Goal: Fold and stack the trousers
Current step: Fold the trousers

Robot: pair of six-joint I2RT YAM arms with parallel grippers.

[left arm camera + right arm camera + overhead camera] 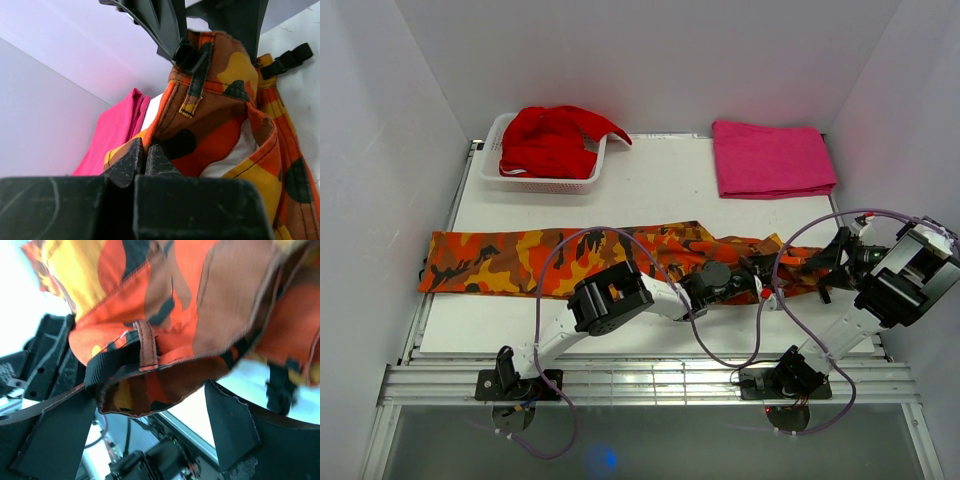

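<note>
The far edge of the trousers' waist (pixel 758 240) lies outward of my left gripper. My left gripper will move outward to it next and release the fold of the trousers there.
The camouflage trousers (pixel 550 260) lie stretched left to right across the white table, with the waist bunched at the right end. My left gripper (pixel 760 286) reaches across to the waist. In the left wrist view it (pixel 144 146) is shut on a fold of the trousers (pixel 215 115) near a belt loop. My right gripper (pixel 826 262) is at the right end of the waist. In the right wrist view it (pixel 150 390) is open, and the waistband edge of the trousers (pixel 165 300) hangs between its fingers (pixel 230 425).
A white basket (pixel 545 184) holding a plain red garment (pixel 555 140) stands at the back left. A folded pink cloth (pixel 772 158) lies at the back right and also shows in the left wrist view (pixel 115 135). White walls enclose the table. A metal rail runs along the front edge.
</note>
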